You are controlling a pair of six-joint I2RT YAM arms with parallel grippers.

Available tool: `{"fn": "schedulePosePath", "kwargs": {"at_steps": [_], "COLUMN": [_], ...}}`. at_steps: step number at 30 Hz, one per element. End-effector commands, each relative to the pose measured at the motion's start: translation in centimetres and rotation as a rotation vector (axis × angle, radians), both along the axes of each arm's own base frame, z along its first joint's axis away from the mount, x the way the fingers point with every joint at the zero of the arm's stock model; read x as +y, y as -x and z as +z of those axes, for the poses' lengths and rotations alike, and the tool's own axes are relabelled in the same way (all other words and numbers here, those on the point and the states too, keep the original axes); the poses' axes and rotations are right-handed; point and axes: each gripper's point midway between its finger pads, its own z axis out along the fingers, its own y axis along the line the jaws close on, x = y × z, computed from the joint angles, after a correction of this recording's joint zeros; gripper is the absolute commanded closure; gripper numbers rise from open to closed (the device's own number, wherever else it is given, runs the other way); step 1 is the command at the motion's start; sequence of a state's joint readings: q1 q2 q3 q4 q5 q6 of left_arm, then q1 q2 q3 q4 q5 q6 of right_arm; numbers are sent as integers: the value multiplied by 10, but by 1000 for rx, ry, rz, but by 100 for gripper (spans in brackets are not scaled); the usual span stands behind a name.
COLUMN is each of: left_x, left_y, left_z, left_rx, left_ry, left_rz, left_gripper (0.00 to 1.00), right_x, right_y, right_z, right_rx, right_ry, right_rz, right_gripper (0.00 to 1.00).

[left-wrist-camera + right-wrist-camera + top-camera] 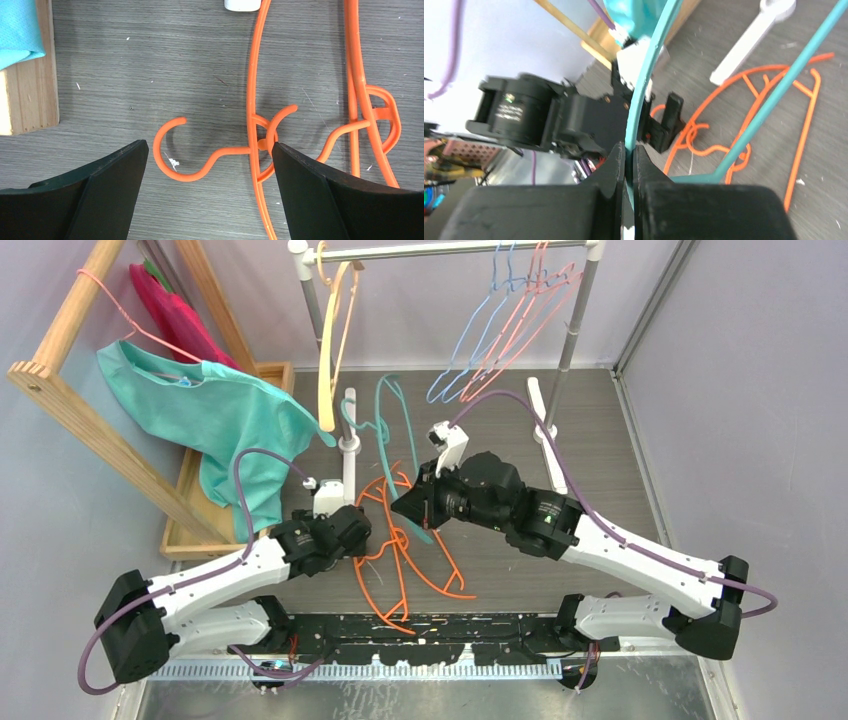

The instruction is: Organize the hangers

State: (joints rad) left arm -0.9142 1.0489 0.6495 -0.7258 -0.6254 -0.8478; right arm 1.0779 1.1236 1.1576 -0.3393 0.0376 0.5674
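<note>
The bare bar beside the tan-yellow hanger is above and outward, so next my right gripper needs to lift outward, hook the teal hanger (646, 75) there and release it.
Orange plastic hangers (405, 555) lie tangled on the grey floor between my arms. My left gripper (210, 165) is open just above them, its jaws on either side of one orange hook (172, 150). My right gripper (630, 150) is shut on a teal plastic hanger (646, 75) and holds it raised over the orange ones; it also shows in the top view (392, 435). A broad tan-yellow hanger (330, 350) and several thin light-blue and pink wire hangers (510, 325) hang on the metal rail (450, 250).
A pink wire hanger with a teal shirt (215, 415) hangs on a wooden rack (70, 390) at the left, above a wooden tray (30, 75). The metal rack's white feet (542, 420) and a white post (349, 435) stand on the floor.
</note>
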Motion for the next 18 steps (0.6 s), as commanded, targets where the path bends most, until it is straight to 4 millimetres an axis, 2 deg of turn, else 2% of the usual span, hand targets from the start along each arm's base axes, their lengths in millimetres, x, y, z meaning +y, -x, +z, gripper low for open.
{"fn": "schedulePosePath", "kwargs": {"at_steps": [1,11,16,18], "left_x": [-1,3,4,2], "left_y": [-3,-1,0,0], "left_z": [4,-1,-4,-3], "left_rx": [-36,-31,-33,-35], "left_ry": [30,24,23,32], "left_rz": [5,3,6,4], "left_gripper": [2,2,2,2], "right_x": [-3,5,12,18], "right_y": [-17,-38,-65,-82], "right_z": [100,187,215,215], "right_rx": [-148,-269,-302,-288], "right_ry": [-279,-608,-653,-658], "right_rz": [-94,-87,-68,-64], "right_gripper": [99,99,99,99]}}
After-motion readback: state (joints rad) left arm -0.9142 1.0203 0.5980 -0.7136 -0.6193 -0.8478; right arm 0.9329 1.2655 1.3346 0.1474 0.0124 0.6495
